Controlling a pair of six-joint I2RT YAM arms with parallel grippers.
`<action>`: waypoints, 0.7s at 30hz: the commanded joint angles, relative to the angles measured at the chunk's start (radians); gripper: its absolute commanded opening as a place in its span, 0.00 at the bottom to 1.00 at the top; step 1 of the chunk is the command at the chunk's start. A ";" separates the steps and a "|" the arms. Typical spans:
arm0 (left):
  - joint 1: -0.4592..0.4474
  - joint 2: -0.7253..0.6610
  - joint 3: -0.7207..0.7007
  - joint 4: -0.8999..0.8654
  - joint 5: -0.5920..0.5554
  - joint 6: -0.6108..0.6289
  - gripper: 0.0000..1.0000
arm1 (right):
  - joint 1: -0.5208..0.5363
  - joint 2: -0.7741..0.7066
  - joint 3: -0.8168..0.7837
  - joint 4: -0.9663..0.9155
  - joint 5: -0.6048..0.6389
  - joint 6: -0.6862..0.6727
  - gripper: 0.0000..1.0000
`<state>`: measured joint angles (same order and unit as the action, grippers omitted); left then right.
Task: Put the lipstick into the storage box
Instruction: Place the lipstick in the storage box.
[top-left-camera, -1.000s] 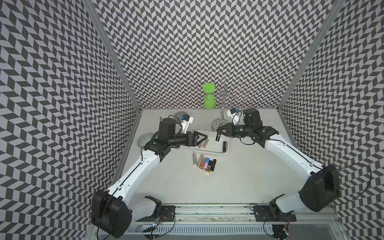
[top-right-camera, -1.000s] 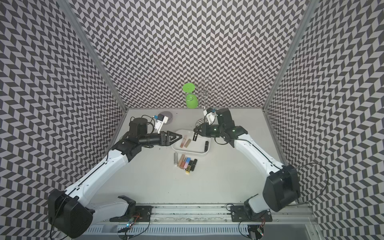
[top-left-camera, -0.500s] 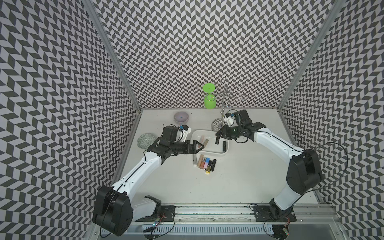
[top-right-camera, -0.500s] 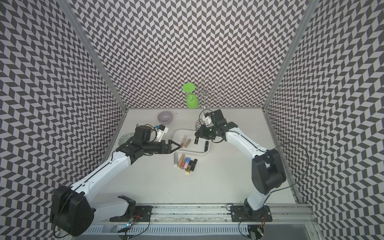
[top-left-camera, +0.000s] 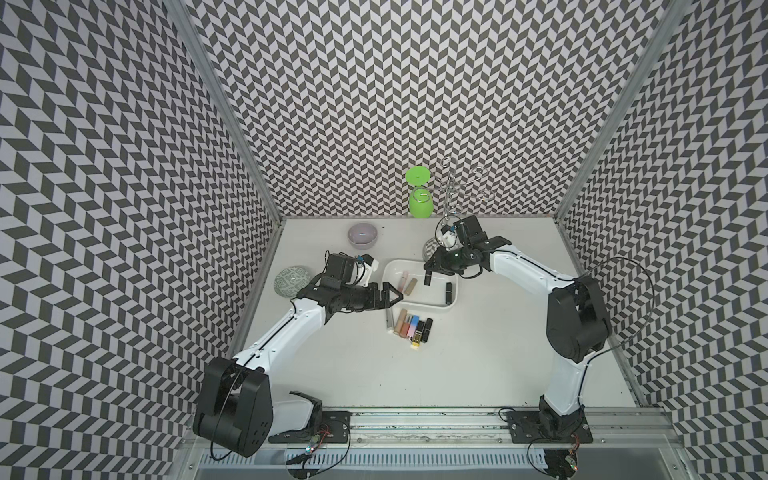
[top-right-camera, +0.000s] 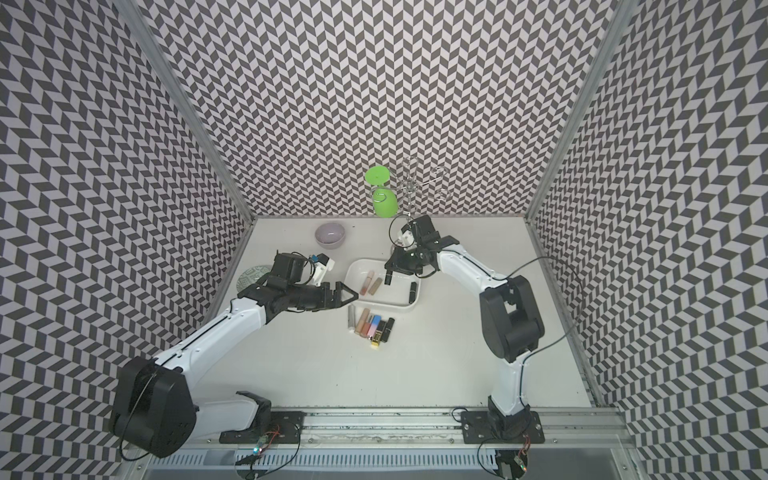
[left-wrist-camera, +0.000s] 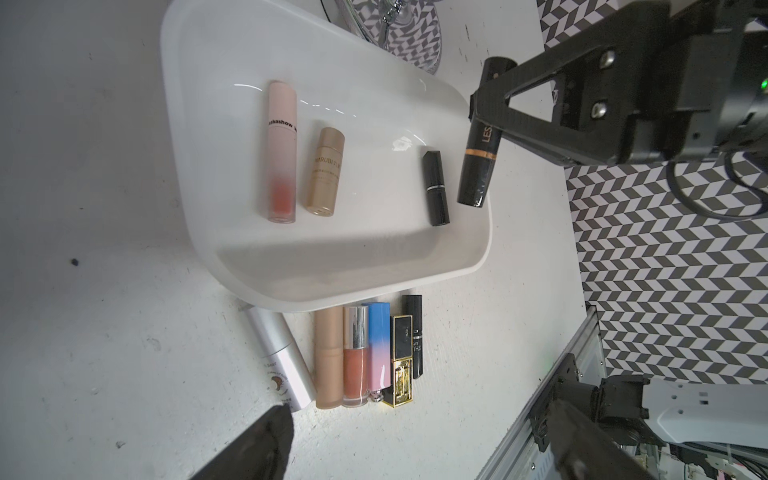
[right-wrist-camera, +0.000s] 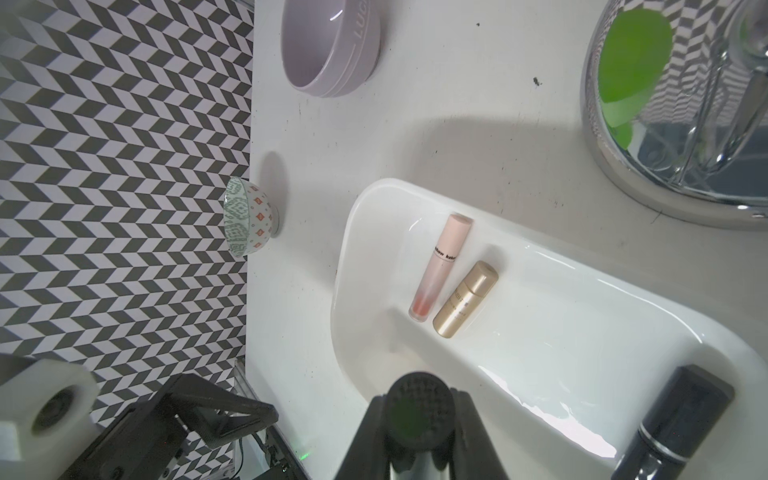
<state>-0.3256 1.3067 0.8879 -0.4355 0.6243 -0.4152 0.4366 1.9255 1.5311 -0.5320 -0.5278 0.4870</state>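
My right gripper comes down into the box next and releases the black lipstick on the box's bare bottom (top-left-camera: 421, 291) (right-wrist-camera: 512, 332) beside the gold tube. That free space lies below it.
The white storage box (top-left-camera: 415, 306) (top-right-camera: 382, 308) (left-wrist-camera: 332, 286) (right-wrist-camera: 345, 257) holds a pink tube (left-wrist-camera: 282, 149), a gold tube (left-wrist-camera: 326, 170) and a black lipstick (left-wrist-camera: 436, 187). My right gripper (top-left-camera: 430, 270) (top-right-camera: 390, 270) (right-wrist-camera: 417, 419) is shut on a black lipstick with a gold band (top-left-camera: 427, 277) (left-wrist-camera: 478, 166). That lipstick hangs nearly upright over the box. My left gripper (top-left-camera: 395, 296) (top-right-camera: 351, 296) (left-wrist-camera: 415, 449) stands open and empty at the box's front left corner. It is close to a row of several lipsticks (top-left-camera: 411, 328) (left-wrist-camera: 361, 357) lying on the table.
A grey bowl (top-left-camera: 362, 235) sits at the back left, and a green-patterned dish (top-left-camera: 292, 281) lies by the left wall. A green cup (top-left-camera: 419, 203) hangs on a chrome rack (top-left-camera: 451, 195) whose base (right-wrist-camera: 665, 174) stands just behind the box.
My left gripper has drawn back from over the box toward the front, near the row. My right arm has lowered its gripper and carried the held lipstick slightly left over the box.
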 joint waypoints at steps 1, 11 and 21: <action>0.013 0.024 -0.001 0.013 0.013 0.015 0.99 | -0.004 0.035 0.046 -0.002 -0.008 -0.033 0.16; 0.022 0.091 0.030 0.024 0.024 0.018 0.99 | -0.018 0.135 0.106 -0.003 -0.026 -0.040 0.16; 0.038 0.134 0.026 0.004 0.023 0.056 0.99 | -0.016 0.188 0.067 0.047 -0.043 -0.014 0.16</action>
<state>-0.2977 1.4303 0.8944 -0.4286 0.6350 -0.3939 0.4221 2.0979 1.6150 -0.5381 -0.5556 0.4648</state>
